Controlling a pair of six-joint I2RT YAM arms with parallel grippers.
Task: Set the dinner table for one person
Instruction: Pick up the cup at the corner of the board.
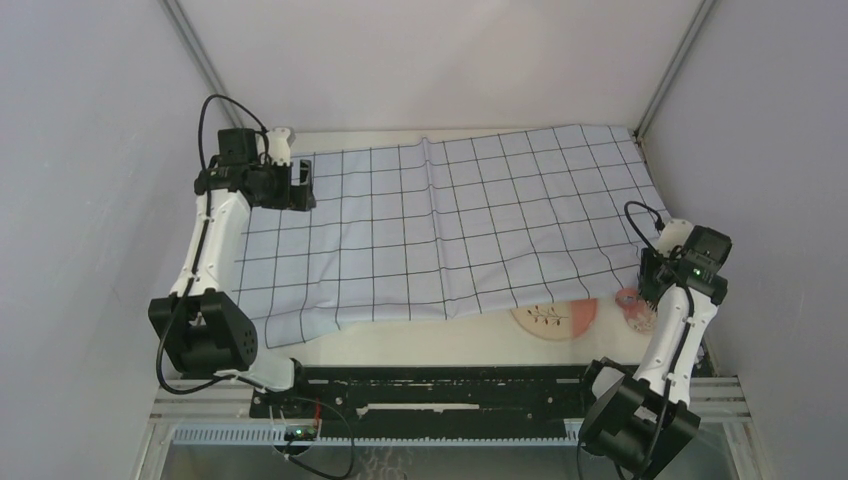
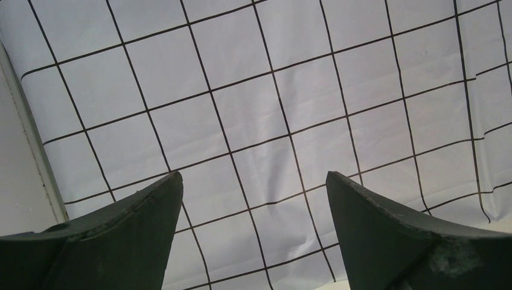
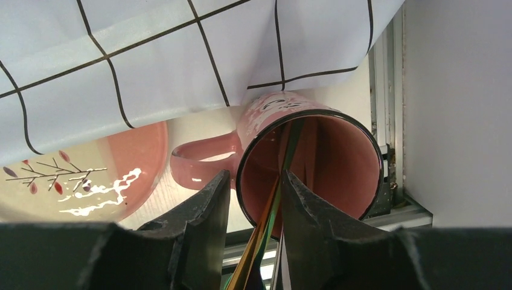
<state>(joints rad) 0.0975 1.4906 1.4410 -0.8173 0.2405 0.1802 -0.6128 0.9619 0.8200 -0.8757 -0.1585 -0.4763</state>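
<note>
Next, my right gripper will lower and shift toward the plate (image 3: 90,175), then close onto the mug's side toward the plate.
A pale-blue black-gridded cloth (image 1: 450,220) covers most of the cream dinner table (image 1: 420,345). My left gripper (image 2: 253,178) hangs open over the cloth's far left part (image 1: 300,185), with nothing between its fingers. At the near right, a pink mug (image 3: 326,151) holds iridescent cutlery (image 3: 275,199), and the cloth's edge lies against its far side. My right gripper (image 3: 253,175) is partly open and still above the mug, both fingers higher than its rim, with the cutlery handles in the gap. A pink-and-cream plate (image 3: 90,175) lies left of the mug, half under the cloth.
The cloth's near edge (image 1: 400,315) is rumpled and lifted over the plate (image 1: 555,318). A metal rail (image 3: 386,90) and the grey side wall (image 3: 459,109) stand close to the right of the mug. The arm bases sit along the near edge.
</note>
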